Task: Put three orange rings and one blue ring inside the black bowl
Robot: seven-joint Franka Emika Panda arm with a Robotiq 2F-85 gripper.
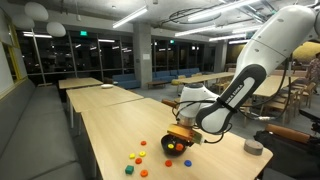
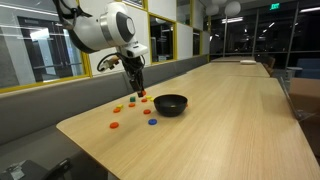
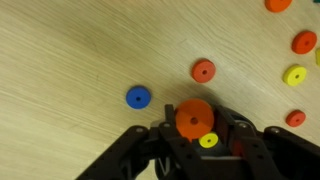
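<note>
Next, my gripper will move across toward the black bowl (image 1: 175,146) and lower the orange ring over the opening, because the ring still hangs beside the bowl's rim.
My gripper (image 3: 196,112) is shut on an orange ring (image 3: 193,122), held flat between the fingers a little above the table. Below it lie a blue ring (image 3: 138,97) to the left and another orange ring (image 3: 203,70) just ahead. More orange rings (image 3: 304,42) lie at the right. In an exterior view the gripper (image 2: 140,92) hangs over the scattered rings, left of the black bowl (image 2: 170,104). In an exterior view the bowl (image 1: 178,150) sits lower than the gripper (image 1: 179,134) and off to its right.
Yellow rings (image 3: 294,75) lie among the orange ones, and one yellow ring (image 3: 208,141) shows under the gripper. A green block lies near the bowl. A low grey round thing (image 1: 253,147) stands further along the long wooden table (image 2: 240,120).
</note>
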